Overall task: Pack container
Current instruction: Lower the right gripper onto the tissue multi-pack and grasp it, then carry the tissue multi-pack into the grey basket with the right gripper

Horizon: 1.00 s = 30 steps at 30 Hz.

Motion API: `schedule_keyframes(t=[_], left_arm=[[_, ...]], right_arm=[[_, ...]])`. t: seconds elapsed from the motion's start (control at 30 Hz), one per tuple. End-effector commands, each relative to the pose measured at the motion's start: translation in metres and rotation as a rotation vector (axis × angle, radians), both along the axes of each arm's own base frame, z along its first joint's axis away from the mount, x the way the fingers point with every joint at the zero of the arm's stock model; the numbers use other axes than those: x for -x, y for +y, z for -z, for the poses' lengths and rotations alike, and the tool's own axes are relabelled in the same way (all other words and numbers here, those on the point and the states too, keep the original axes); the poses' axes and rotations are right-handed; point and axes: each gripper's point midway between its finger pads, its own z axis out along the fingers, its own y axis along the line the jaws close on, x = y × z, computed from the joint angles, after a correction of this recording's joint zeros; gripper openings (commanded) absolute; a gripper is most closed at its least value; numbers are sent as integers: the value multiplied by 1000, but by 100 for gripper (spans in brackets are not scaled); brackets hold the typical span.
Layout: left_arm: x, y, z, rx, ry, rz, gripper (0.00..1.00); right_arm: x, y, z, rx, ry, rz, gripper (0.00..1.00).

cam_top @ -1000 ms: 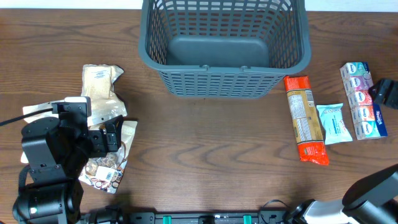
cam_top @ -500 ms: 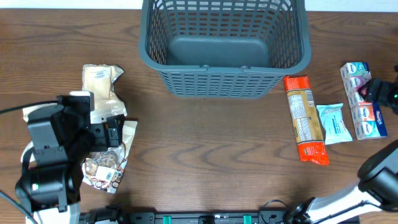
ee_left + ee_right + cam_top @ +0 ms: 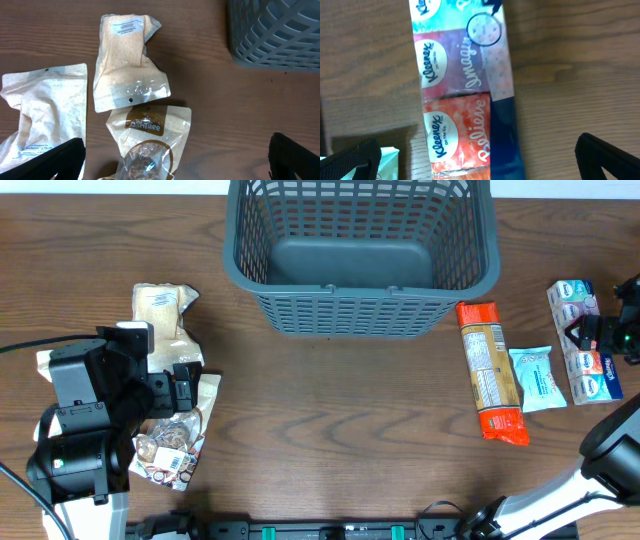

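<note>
The open fingers of the right gripper are already on either side of the narrow Kleenex multipack, so the right gripper should go down next onto the multipack's red middle section.
The dark grey lattice basket (image 3: 360,305) stands empty at the back centre; one of its corners shows in the left wrist view (image 3: 280,35). My left gripper (image 3: 180,392) (image 3: 175,167) is open above a clear-window cookie bag (image 3: 172,452) (image 3: 150,132). A tan pouch (image 3: 160,320) (image 3: 127,65) and a pale pouch (image 3: 45,115) lie beside it. My right gripper (image 3: 598,335) (image 3: 480,165) is open over a Kleenex multipack (image 3: 578,310) (image 3: 460,95), with a finger on either side of it.
An orange cracker pack (image 3: 492,370) and a small teal packet (image 3: 537,378) (image 3: 387,165) lie right of the basket, left of the Kleenex multipack. Brown wooden table (image 3: 340,420) between the two groups of packets.
My right gripper has moved down and turned over the Kleenex multipack. My left arm has shifted slightly down over the pouches. No object has moved.
</note>
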Motion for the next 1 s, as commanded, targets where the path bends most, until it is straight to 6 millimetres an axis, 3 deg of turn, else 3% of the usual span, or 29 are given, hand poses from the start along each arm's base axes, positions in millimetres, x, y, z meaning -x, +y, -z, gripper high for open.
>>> schedule_keyframes(t=[0.0, 0.2, 0.47, 0.53, 0.6, 0.7, 0.77, 0.8, 0.87, 0.97], left_arm=[[-1, 3, -2, -3, -6, -19, 99], [-1, 3, -2, -3, -6, -20, 99], [-1, 3, -2, 4, -6, -28, 99], [-1, 3, -2, 7, -6, -30, 99], [-1, 3, -2, 7, -6, -30, 99], [-1, 3, -2, 7, -6, -30, 99], [-1, 3, -2, 7, -6, -30, 99], [-1, 3, -2, 7, -6, -30, 99], [-1, 3, -2, 7, -6, -30, 99], [-1, 3, -2, 7, -6, -30, 99]], right_arm=[[-1, 8, 21, -36, 25, -42, 99], [2, 11, 46, -77, 64, -43, 99], [5, 14, 73, -120, 104, -26, 86], [6, 14, 77, -131, 109, -18, 78], [5, 13, 77, -132, 105, -9, 61], [2, 11, 76, -129, 91, 10, 24], [1, 10, 76, -139, 88, 32, 6], [1, 10, 75, -146, 86, 50, 1], [-2, 9, 69, -157, 73, 75, 1], [-15, 11, 42, -172, -3, 72, 1]])
